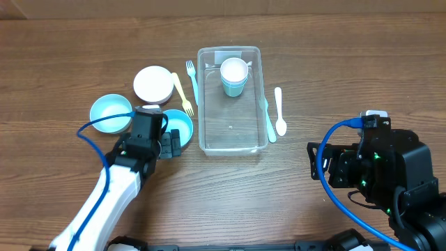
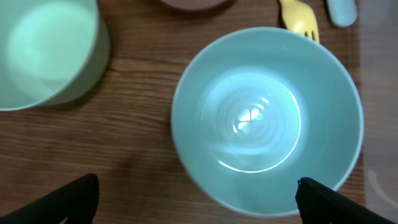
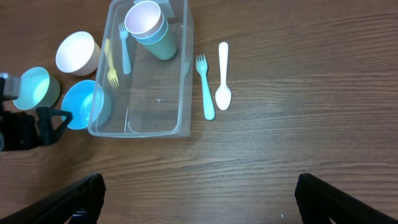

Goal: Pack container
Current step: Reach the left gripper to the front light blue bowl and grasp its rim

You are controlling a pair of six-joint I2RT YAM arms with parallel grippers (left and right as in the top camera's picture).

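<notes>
I will next lower my left gripper and shift it away from the container. Then its fingers will straddle the blue bowl's rim [image 1: 165,128] opposite the container.
The clear plastic container [image 1: 230,129] stands at table centre and holds stacked light-teal cups [image 1: 234,75] at its far end; it also shows in the right wrist view [image 3: 143,118]. My left gripper [image 1: 171,143] is open and empty, directly over a blue bowl [image 1: 182,124] left of the container. In the left wrist view the fingertips [image 2: 199,205] spread wide around that bowl's [image 2: 267,118] near rim. My right gripper [image 1: 317,162] is open and empty above bare table at the right; its fingers [image 3: 199,199] are far apart.
A white bowl [image 1: 153,84] and a light-blue bowl [image 1: 111,113] sit left of the container. A yellow fork [image 1: 182,94] and a teal fork [image 1: 191,80] lie along its left wall. Another teal fork [image 1: 267,118] and a white spoon [image 1: 279,111] lie to its right.
</notes>
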